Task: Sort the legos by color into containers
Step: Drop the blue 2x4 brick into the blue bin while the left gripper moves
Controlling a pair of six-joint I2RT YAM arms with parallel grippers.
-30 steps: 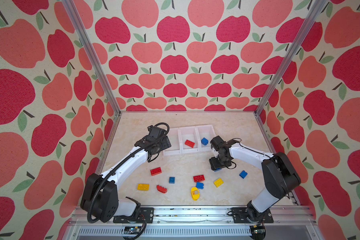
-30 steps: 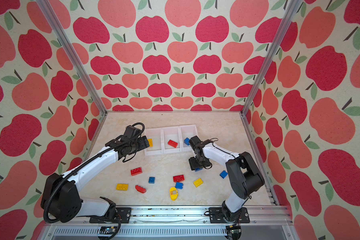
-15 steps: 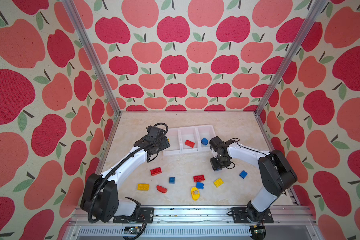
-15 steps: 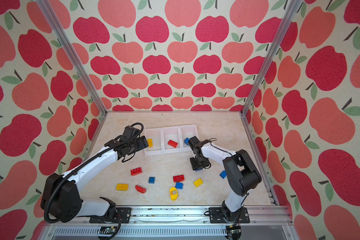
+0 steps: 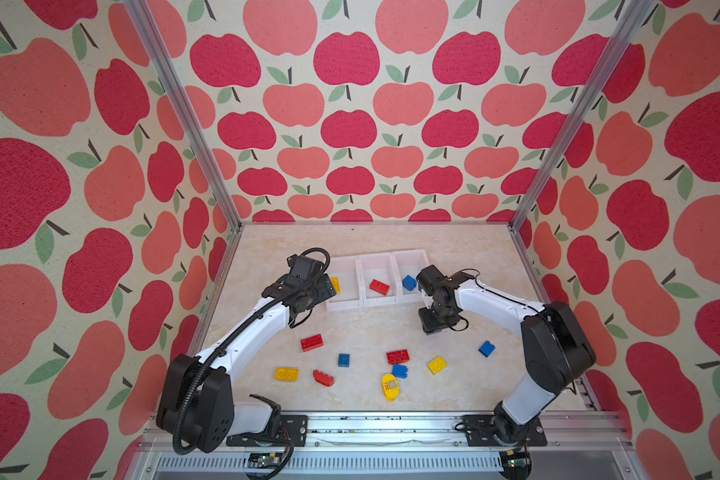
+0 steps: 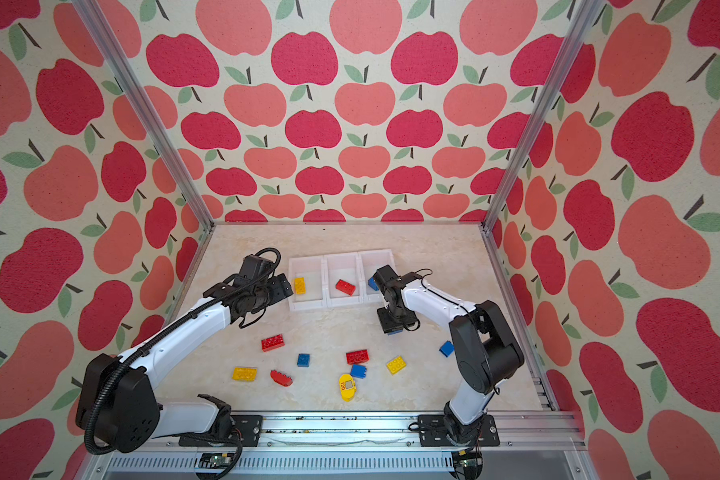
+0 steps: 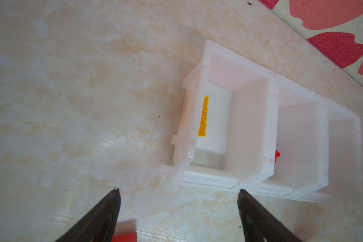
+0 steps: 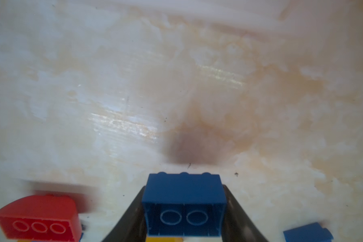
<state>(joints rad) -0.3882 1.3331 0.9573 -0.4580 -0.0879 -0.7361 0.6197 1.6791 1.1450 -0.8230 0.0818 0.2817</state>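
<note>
The blue lego needs to go outward in the robot's right gripper, over the far half of the container nearest that gripper, and be let go there, because that container already has a blue one in it.
My right gripper (image 8: 183, 209) is shut on a blue lego (image 8: 183, 201), with a finger pressed on each side; in a top view that gripper (image 5: 435, 326) hangs in front of the right container. My left gripper (image 7: 178, 192) is open and holds nothing, just beside the left container (image 7: 249, 117). The three white containers (image 5: 375, 254) hold a yellow lego (image 6: 299, 285), a red lego (image 5: 379, 286) and a blue lego (image 5: 409, 282), from left to right. Several loose legos lie nearer the front, among them a red one (image 5: 312, 343) and the rounded yellow "120" piece (image 5: 389, 386).
Other loose bricks: blue (image 5: 343, 359), red (image 5: 397, 356), blue (image 5: 400, 370), yellow (image 5: 437, 365), blue (image 5: 486, 348), yellow (image 5: 286, 374), red (image 5: 323, 377). Apple-patterned walls close in three sides, and a metal rail (image 5: 391, 428) runs along the front.
My right gripper's jaws have closed onto the blue lego. The left arm has barely moved.
</note>
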